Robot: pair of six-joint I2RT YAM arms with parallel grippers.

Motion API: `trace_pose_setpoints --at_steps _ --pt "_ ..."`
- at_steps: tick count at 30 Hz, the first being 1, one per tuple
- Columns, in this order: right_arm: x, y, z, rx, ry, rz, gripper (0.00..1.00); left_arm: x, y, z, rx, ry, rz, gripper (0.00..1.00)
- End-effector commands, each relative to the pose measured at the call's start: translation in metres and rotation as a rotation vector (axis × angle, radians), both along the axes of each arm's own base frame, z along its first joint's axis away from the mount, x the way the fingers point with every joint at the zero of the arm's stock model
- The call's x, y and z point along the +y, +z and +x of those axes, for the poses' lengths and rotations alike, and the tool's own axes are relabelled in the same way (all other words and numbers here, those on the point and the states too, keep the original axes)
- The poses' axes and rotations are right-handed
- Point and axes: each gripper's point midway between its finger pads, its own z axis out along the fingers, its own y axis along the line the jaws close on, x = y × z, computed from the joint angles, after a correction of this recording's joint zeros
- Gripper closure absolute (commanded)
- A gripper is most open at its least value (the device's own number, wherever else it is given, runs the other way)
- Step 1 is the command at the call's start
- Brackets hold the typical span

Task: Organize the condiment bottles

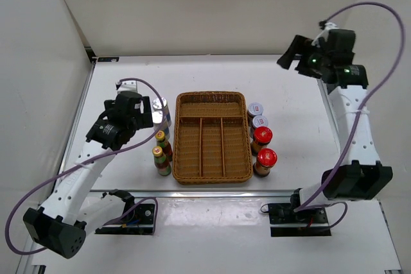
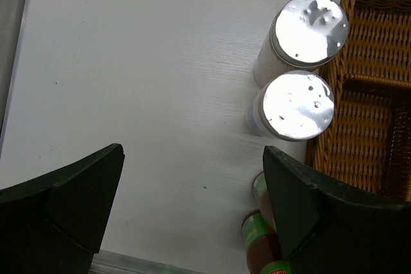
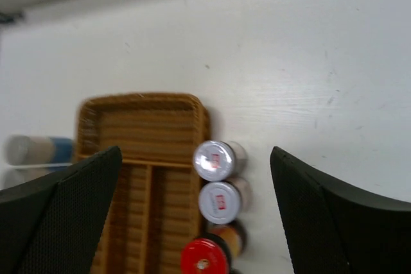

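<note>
My right gripper lowers in toward the tray (image 1: 212,176) next, onto the lid of the farther grey-lidded jar, since that jar stands at the row's open far end.
Two silver-capped tall bottles (image 1: 160,111) stand left of the brown wicker tray (image 1: 212,176); they show in the left wrist view (image 2: 297,104). Two slim yellow-green-capped bottles (image 1: 161,152) stand just nearer, partly hidden by my finger in the left wrist view (image 2: 259,230). Two grey-lidded jars (image 1: 257,115) and two red-lidded jars (image 1: 264,148) line the tray's right side; the grey lids (image 3: 218,181) and one red lid (image 3: 204,256) show in the right wrist view. My left gripper (image 1: 136,108) is open and empty above the table left of the silver caps. My right gripper (image 1: 293,53) is open and empty, raised high at the far right.
The wicker tray (image 2: 366,88) has one wide compartment at the back and three long ones in front, all empty. White walls enclose the table at back and sides. Both arm bases and cables sit at the near edge.
</note>
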Motion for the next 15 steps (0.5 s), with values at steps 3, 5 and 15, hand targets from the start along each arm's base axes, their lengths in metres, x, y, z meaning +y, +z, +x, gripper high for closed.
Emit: trace_pose_setpoints --at_steps 3,5,15 --pt "-0.004 -0.09 -0.008 0.26 0.101 -0.377 0.01 -0.005 -0.007 0.011 -0.006 0.019 -0.014 0.0" --pt "0.007 -0.116 -0.009 0.343 0.141 -0.394 0.01 -0.006 -0.006 0.014 -0.003 0.019 -0.013 0.0" --pt "0.067 -0.184 0.0 0.51 0.282 -0.464 0.08 -0.008 0.025 0.025 -0.016 0.03 -0.009 0.0"
